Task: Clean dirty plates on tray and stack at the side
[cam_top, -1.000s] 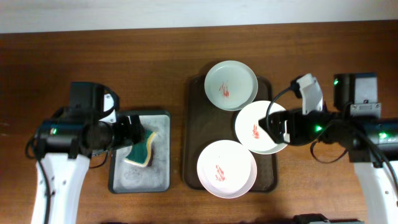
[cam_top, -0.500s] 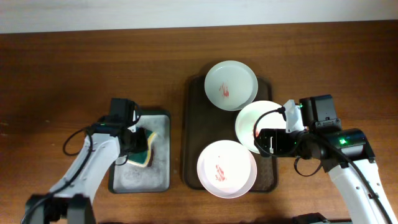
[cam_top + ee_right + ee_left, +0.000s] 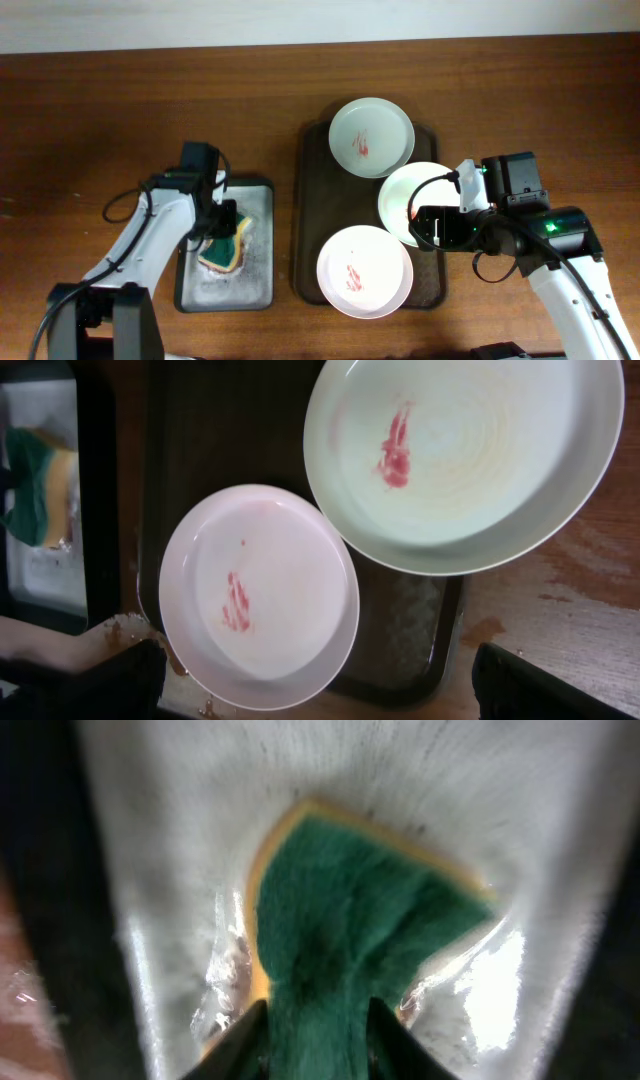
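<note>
My open right gripper comes down onto the pinkish plate's rim by the white plate [image 3: 412, 195] next, clear of the red smear, since that part of the rim lies below it.
Three dirty plates with red smears sit on the dark tray [image 3: 315, 215]: a pale green plate [image 3: 370, 137] at the back, a white plate [image 3: 412, 195] on the right hanging over the tray's edge, and a pinkish plate [image 3: 365, 272] in front. A green and yellow sponge [image 3: 226, 250] lies in a small grey tray [image 3: 255, 290] on the left. My left gripper [image 3: 318, 1040] is shut on the sponge [image 3: 350, 910], pinching its green top from both sides. My right gripper [image 3: 330, 695] hangs wide open over the tray's right side, above the pinkish plate [image 3: 260, 595] and white plate [image 3: 470, 450], holding nothing.
The table is dark wood, with bare wood [image 3: 520, 110] to the right of the dark tray and more [image 3: 100, 120] left of the grey tray. The grey tray's floor [image 3: 170, 840] looks wet and soapy around the sponge.
The left gripper has come down onto the sponge. The right arm was already over the white plate a second ago and has come down lower since.
</note>
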{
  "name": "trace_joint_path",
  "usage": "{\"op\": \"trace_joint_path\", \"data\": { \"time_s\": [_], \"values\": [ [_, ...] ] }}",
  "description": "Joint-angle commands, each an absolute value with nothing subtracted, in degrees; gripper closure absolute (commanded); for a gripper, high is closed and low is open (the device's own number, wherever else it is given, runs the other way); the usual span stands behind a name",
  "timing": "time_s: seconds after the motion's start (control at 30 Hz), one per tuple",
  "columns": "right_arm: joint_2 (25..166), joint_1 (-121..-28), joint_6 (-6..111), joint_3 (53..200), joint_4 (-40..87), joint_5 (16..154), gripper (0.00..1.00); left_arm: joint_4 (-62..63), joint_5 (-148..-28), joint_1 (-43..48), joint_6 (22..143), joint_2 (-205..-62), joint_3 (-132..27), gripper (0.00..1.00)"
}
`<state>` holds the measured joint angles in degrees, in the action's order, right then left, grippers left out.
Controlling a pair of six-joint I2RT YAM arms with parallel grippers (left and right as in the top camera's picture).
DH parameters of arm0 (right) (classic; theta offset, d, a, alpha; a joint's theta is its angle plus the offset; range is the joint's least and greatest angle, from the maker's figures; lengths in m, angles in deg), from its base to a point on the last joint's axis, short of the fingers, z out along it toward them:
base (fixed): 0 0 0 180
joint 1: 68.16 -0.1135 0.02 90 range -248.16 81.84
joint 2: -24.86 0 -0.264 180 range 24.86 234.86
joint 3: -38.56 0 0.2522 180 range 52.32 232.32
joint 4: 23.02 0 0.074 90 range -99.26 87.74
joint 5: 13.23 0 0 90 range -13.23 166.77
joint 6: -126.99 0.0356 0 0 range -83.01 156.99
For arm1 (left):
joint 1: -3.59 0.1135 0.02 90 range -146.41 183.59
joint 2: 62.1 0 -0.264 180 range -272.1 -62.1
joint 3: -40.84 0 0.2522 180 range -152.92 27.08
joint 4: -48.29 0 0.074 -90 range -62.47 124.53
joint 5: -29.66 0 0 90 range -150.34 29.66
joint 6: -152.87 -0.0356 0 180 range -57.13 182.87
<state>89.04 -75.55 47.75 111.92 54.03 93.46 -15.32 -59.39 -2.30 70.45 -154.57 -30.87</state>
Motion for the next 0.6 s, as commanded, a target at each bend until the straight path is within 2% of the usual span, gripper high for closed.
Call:
{"op": "trace_joint_path", "data": {
  "time_s": [0.0,0.03,0.17,0.33,0.37,0.43,0.47,0.5,0.57],
  "values": [
    [88.9,-76.1,48.2,112.0,53.9,92.8,0.01,-20.7,-59.5,-2.5,69.6,-152.4,-37.8,0.50],
    [88.9,-76.1,48.2,112.0,53.9,92.8,0.01,-22.0,-59.5,-2.6,69.6,-152.4,-37.8,0.48],
    [88.9,-76.1,48.2,112.0,53.9,92.8,0.01,-22.4,-61.6,-3.2,69.6,-152.5,-32.8,0.51],
    [89.4,-76.1,48.3,112.0,55.5,92.8,0.01,-12.1,-61.8,-4.3,69.7,-152.5,-22.1,0.52],
    [89.7,-76.1,48.5,112.0,56.5,92.8,0.01,-10.8,-62.4,-4.3,69.7,-152.5,-21.0,0.55],
    [91.3,-76.1,48.5,111.9,59.2,92.8,0.01,-8.7,-62.6,-4.3,69.7,-152.5,-19.7,0.73],
    [91.9,-76.1,48.5,111.6,59.6,92.8,0.01,-8.4,-62.4,-4.3,69.7,-152.5,-19.7,0.89],
    [93.0,-76.1,48.5,110.9,59.6,92.8,0.01,-8.0,-62.0,-4.3,69.7,-152.5,-19.7,1.00],
    [95.1,-76.1,49.1,109.0,59.6,92.8,0.01,-8.2,-62.1,-4.2,69.7,-152.5,-20.8,1.00]
  ]
}}
